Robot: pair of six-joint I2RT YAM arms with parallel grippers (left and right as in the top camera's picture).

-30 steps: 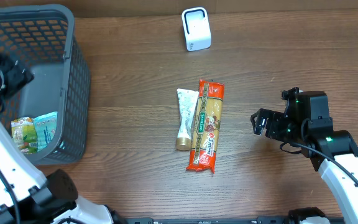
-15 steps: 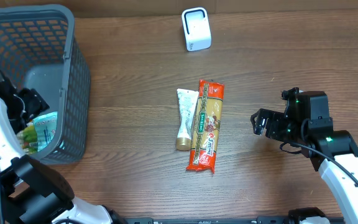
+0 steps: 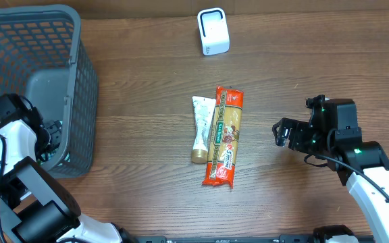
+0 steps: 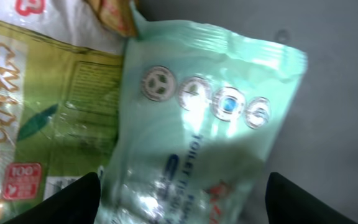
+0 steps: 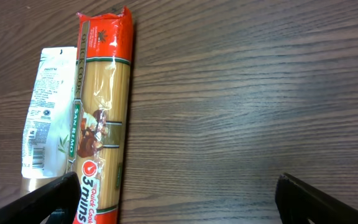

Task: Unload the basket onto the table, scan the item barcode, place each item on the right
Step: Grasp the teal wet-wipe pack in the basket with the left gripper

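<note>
I need to keep my left gripper low in the basket and close its fingers across the mint-green pack's printed lettering (image 4: 184,174), because they are already on both sides of the pack's long edges.
My left gripper (image 3: 49,138) is down inside the grey basket (image 3: 80,67) and stands open. In the left wrist view its fingers (image 4: 73,199) straddle a mint-green toilet-wipe pack (image 4: 210,124) that lies on the basket floor, next to a green snack bag (image 4: 36,118). From overhead the arm hides both packs. A red-and-yellow pasta pack (image 3: 225,135) and a white tube (image 3: 201,128) lie side by side mid-table. The white scanner (image 3: 213,31) stands at the back. My right gripper (image 3: 280,131) hovers open to the right of the pasta pack (image 5: 101,112), holding nothing.
The basket's mesh walls close in around my left gripper. Bare wooden tabletop (image 3: 147,101) lies between the basket and the two middle items, and more between those and the right arm (image 3: 356,152).
My left arm has dropped from the basket's left rim down onto the packs inside, now covering them from overhead. The right arm and the table items have not moved.
</note>
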